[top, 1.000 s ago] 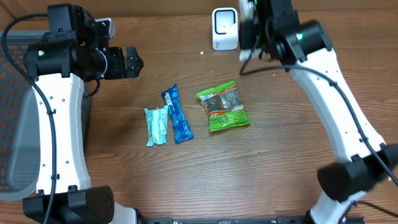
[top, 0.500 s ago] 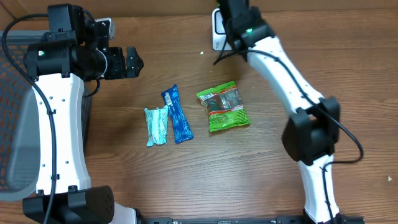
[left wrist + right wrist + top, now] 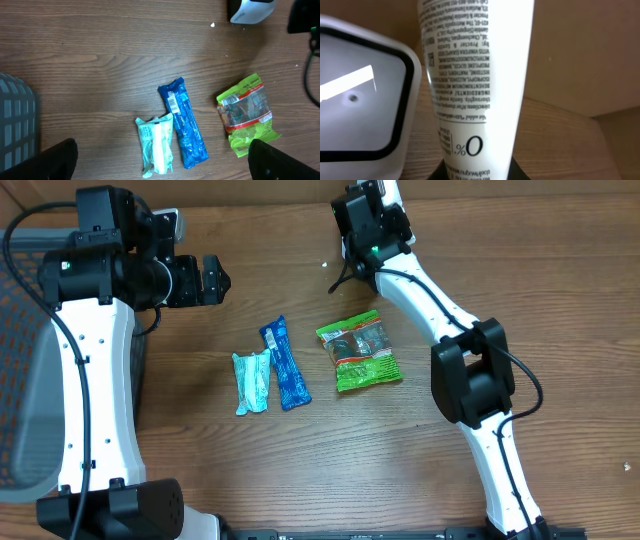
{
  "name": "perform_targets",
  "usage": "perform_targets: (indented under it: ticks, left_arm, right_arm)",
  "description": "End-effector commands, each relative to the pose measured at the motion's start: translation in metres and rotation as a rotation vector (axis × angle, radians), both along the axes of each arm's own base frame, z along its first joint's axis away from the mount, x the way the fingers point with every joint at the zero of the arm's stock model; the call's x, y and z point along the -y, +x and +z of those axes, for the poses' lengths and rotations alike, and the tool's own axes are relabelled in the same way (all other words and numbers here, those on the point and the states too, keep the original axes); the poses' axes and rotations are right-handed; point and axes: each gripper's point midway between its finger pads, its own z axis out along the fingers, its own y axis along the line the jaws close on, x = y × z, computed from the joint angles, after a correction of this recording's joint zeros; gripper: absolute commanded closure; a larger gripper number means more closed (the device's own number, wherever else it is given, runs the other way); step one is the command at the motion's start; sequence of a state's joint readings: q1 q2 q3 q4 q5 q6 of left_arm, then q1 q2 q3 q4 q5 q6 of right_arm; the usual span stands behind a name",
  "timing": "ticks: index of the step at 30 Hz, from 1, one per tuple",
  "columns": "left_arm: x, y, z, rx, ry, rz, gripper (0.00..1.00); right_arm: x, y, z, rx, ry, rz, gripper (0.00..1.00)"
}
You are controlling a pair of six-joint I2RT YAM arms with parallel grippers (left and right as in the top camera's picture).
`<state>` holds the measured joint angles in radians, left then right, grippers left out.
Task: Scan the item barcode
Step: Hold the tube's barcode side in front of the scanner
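Next, my right gripper will go to the right in the overhead view and down to release the white tube (image 3: 475, 75), since bare tabletop lies below it on that side.
My right gripper (image 3: 368, 220) is at the back of the table, shut on a white tube (image 3: 475, 75) with small black print. The tube stands upright in the right wrist view, just right of the white scanner (image 3: 360, 90) with its black-framed window. From the left wrist view the scanner (image 3: 250, 10) shows at the top edge. In the overhead view my right arm covers most of the scanner. My left gripper (image 3: 205, 280) hangs open above the table's left side, holding nothing.
Lying mid-table are a teal packet (image 3: 252, 382), a blue bar (image 3: 285, 364) and a green snack bag (image 3: 359, 351). A grey mesh basket (image 3: 20, 380) stands off the left edge. A cardboard wall rises behind the scanner.
My right arm has swung left with the tube, from right of the scanner to directly over it. The left arm and the packets have not moved.
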<state>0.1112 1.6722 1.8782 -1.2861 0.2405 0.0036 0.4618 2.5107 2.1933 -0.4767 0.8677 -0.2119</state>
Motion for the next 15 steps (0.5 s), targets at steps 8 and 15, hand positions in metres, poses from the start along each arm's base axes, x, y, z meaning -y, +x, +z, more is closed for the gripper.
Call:
perform_targets:
  ticks: [8,15]
  left_arm:
    - [0.002,0.003,0.000,0.006,-0.001,-0.022,0.00]
    - [0.002,0.003,0.000,0.006,-0.001,-0.022,0.00]
  right_arm:
    - [-0.005,-0.010,0.005,0.056,-0.100,-0.084,0.96]
    - [0.001,-0.015,0.008,0.053,-0.164,-0.117,0.96]
